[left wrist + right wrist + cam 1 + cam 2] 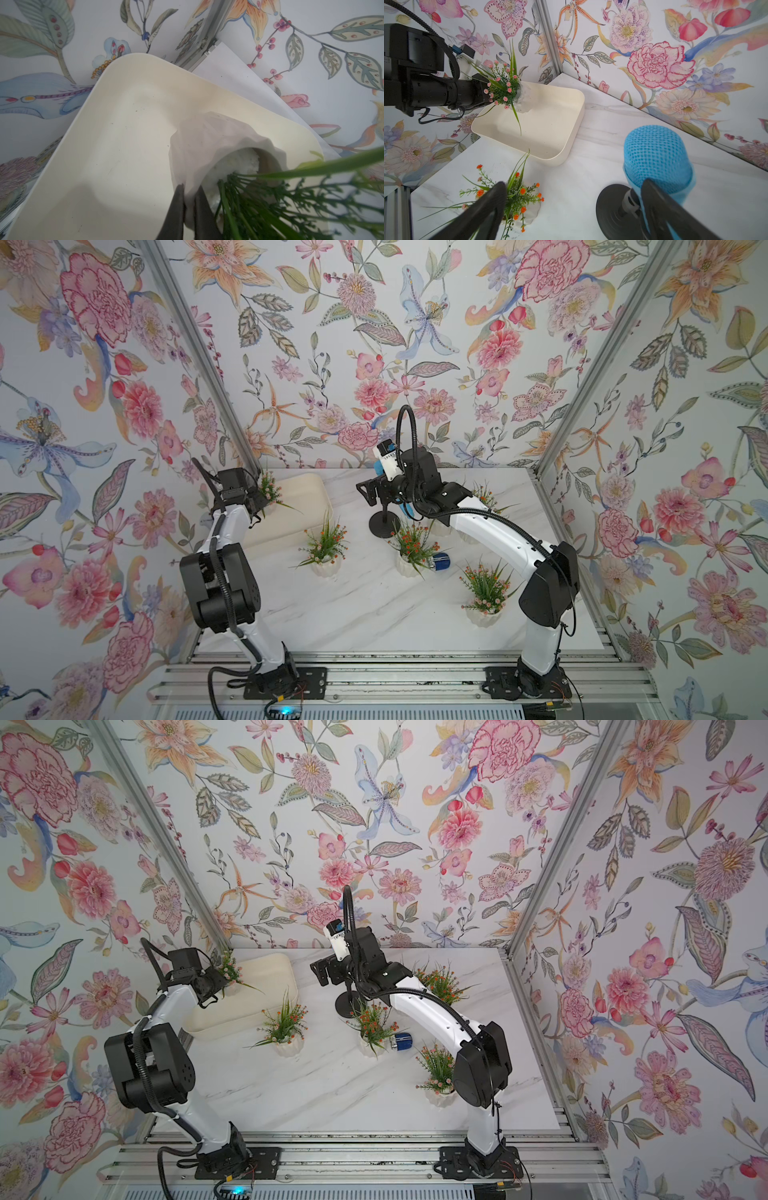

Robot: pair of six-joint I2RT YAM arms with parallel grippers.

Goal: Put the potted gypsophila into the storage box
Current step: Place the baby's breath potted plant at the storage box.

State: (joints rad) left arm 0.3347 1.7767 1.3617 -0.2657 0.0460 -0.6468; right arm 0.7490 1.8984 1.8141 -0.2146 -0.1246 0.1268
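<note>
My left gripper lowers toward the box's end by its side (122,114) next and releases the pot's rim there, as the box's bare bottom lies below.
My left gripper (190,187) is shut on the rim of a white ribbed pot (207,141), one potted gypsophila with pink flowers (506,89). It holds the pot tilted over the left end of the cream storage box (299,489) (550,128), whose floor is bare. In both top views the held plant (270,489) (230,969) shows at the box's far left corner. Other potted gypsophila stand on the table: (326,545), (413,545), (488,589). My right gripper (574,184) (370,493) hangs open above the table, holding nothing.
A blue mesh microphone (656,153) on a round black stand (384,524) sits right beside my right gripper. A small blue cylinder (441,562) lies by the orange-flowered pot. Another plant (442,979) stands behind the right arm. Floral walls enclose the marble table (353,614).
</note>
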